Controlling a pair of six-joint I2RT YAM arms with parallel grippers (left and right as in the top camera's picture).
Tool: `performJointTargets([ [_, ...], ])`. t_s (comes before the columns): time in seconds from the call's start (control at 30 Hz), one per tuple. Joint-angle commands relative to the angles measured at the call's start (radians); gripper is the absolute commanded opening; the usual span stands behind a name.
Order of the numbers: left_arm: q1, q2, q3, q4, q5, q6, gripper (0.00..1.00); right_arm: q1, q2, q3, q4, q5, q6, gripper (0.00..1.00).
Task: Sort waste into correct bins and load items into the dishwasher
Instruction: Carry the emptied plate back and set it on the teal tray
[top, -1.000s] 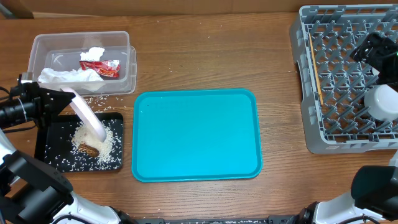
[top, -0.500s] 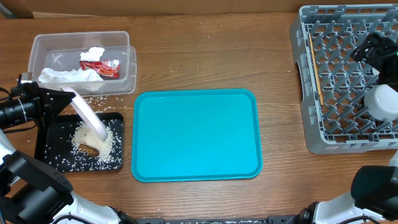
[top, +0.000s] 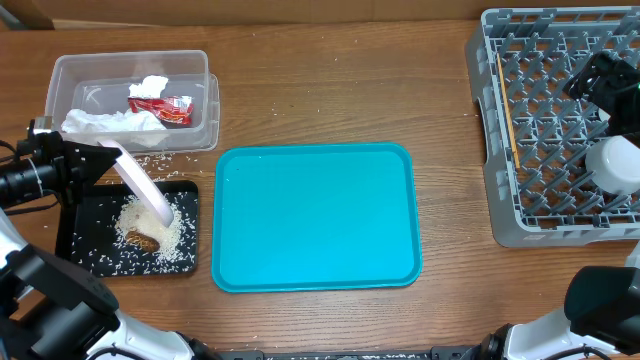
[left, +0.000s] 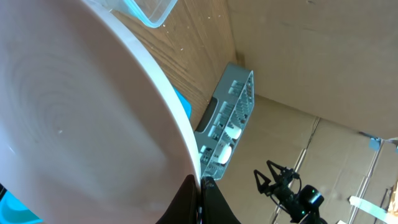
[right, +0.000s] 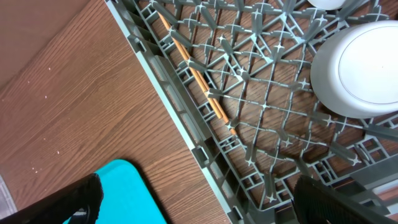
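The rice (top: 170, 232) is in the black tray, so my left gripper will next swing over the bare turquoise tray's middle (top: 322, 212), level the plate, lower it and let go of the plate's rim.
My left gripper (top: 105, 150) is shut on the rim of the white plate (top: 140, 188), which tilts steeply down over the black tray (top: 70, 240). In the left wrist view the plate (left: 81, 124) fills the left part of the frame, with the left gripper (left: 199, 186) pinching its edge. A pile of rice (top: 170, 232) and a brown scrap (top: 148, 241) lie in the black tray. The clear tub (top: 60, 75) holds the napkin (top: 100, 122) and red wrapper (top: 172, 108). My right gripper (right: 199, 202) hangs open over the grey dish rack (right: 186, 134), near the chopsticks (right: 196, 78) and an upturned white bowl (right: 360, 62).
The turquoise tray (top: 315, 215) lies at the table's middle. Loose rice grains (top: 150, 160) are scattered between tub and black tray. The dish rack (top: 500, 200) stands at the right edge, with the chopsticks (top: 507, 110) along its left side.
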Motion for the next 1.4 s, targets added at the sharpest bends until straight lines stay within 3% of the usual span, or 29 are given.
performJointTargets([
  [0.0, -0.023, -0.094, -0.026, -0.003, -0.006, 0.016, 0.04, 0.001, -0.003, 0.011, 0.005, 0.003, 0.003, 1.00],
  [0.33, -0.138, -0.416, -0.192, -0.002, -0.247, 0.015, 0.04, 0.001, -0.003, 0.011, 0.005, 0.003, 0.003, 1.00],
  [0.53, -0.201, -0.572, -0.312, 0.140, -0.258, 0.010, 0.04, 0.001, -0.003, 0.011, 0.005, 0.003, 0.003, 1.00],
  [0.8, -0.237, -0.587, -0.392, 0.295, -0.255, -0.116, 0.04, 0.001, -0.003, 0.011, 0.005, 0.003, 0.003, 1.00],
  [1.03, -0.560, -0.587, -0.408, 0.414, -0.327, -0.196, 0.04, 0.001, -0.003, 0.011, 0.005, 0.003, 0.003, 1.00],
  [1.23, -0.950, -0.530, -0.409, 0.602, -0.720, -0.465, 0.04, 0.001, -0.003, 0.011, 0.005, 0.003, 0.003, 1.00],
  [1.37, -1.205, -0.403, -0.409, 0.734, -0.867, -0.584, 0.04, 0.001, -0.003, 0.011, 0.005, 0.003, 0.003, 1.00],
])
